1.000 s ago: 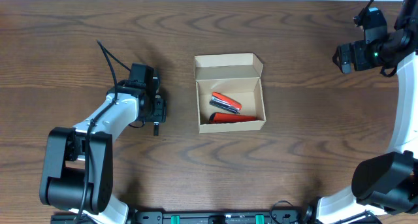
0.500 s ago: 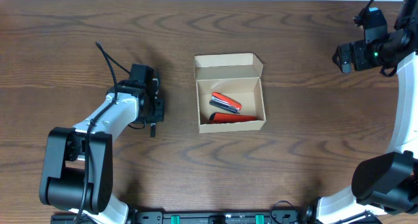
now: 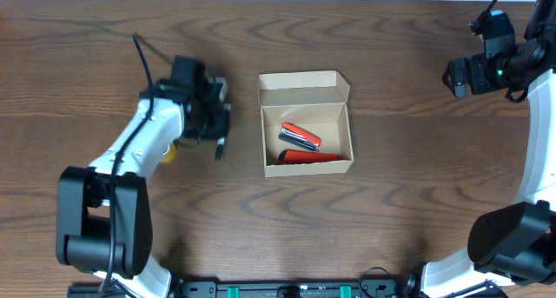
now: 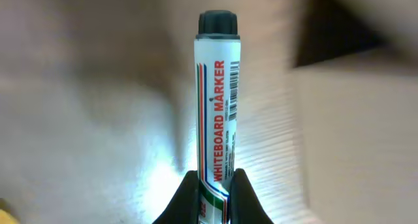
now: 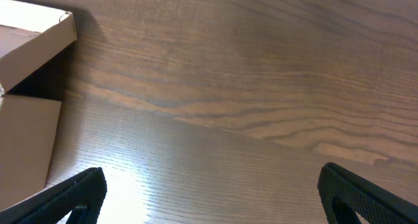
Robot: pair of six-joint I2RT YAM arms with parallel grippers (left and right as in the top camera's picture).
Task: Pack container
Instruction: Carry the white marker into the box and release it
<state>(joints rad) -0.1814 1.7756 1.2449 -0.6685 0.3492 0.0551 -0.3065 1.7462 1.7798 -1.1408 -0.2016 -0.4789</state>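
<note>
My left gripper will next move over the box, turn, and go down by the box's near side, as the held marker points toward my base, crosswise to the long red item (image 3: 310, 157) in the box.
The container (image 3: 306, 88) is an open tan cardboard box at the table's middle, its lid flap folded back. Inside lie a red marker (image 3: 310, 157) and a red-and-grey stapler (image 3: 300, 136). My left gripper (image 3: 218, 129) hangs just left of the box, shut on a white whiteboard marker (image 4: 219, 100) with a black cap, which sticks out beyond the fingers (image 4: 189, 198). The box wall (image 4: 366, 139) shows blurred at the right of the left wrist view. My right gripper (image 5: 215, 201) is open and empty at the far right, above bare wood, with the container (image 5: 29, 48) at its upper left.
A small yellow object (image 3: 168, 152) lies on the wood beside the left arm. The left arm's black cable (image 3: 143, 59) arcs behind it. The right arm (image 3: 486, 68) stays by the table's right edge.
The left gripper closed on the whiteboard marker, lifted it and moved up and right, closer to the container. The yellow object beside the arm has come into view. The right arm is still.
</note>
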